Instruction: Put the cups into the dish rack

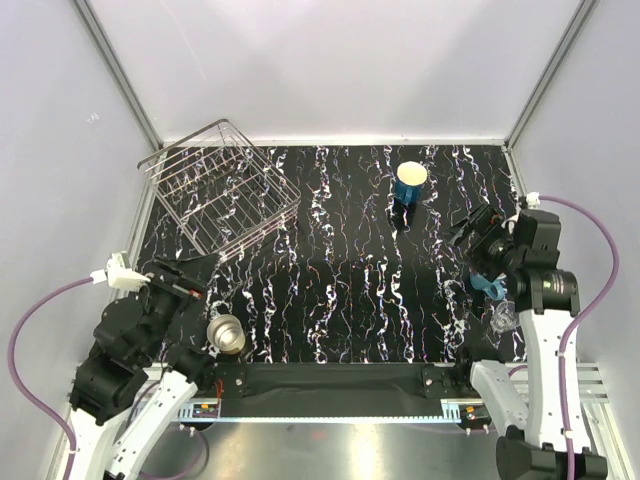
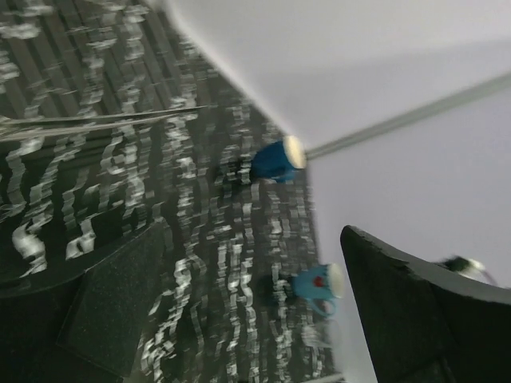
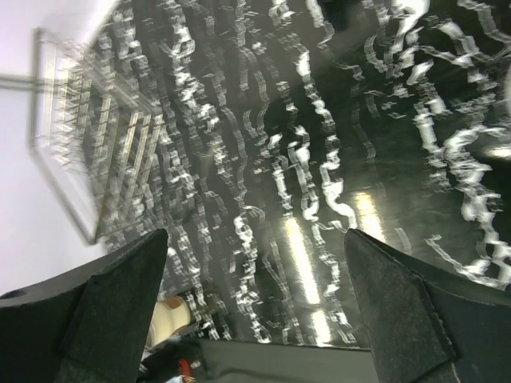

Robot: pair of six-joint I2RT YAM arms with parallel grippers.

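Observation:
My right gripper will move outward and down onto the dark blue cup's rim (image 1: 425, 175) next, on the side away from the rack (image 1: 220, 185), because the cup's opening faces up.
The silver wire dish rack (image 1: 220, 185) sits at the far left, with no cup in it; it also shows blurred in the right wrist view (image 3: 76, 136). The dark blue cup (image 1: 409, 183) stands at the far centre-right and shows in the left wrist view (image 2: 277, 159). The beige-silvery cup (image 1: 226, 333) stands near the left arm and shows in the right wrist view (image 3: 166, 316). The light blue cup (image 1: 488, 286) and the clear glass (image 1: 502, 318) stand by the right arm, partly hidden by it. My left gripper (image 1: 188, 270) and right gripper (image 1: 468, 228) are open and empty.
The tabletop (image 1: 340, 290) is black with white marbling, closed in by white walls on three sides. A black bar (image 1: 330, 378) between the arm bases runs along the near edge. The light blue cup (image 2: 318, 285) shows near the wall in the left wrist view.

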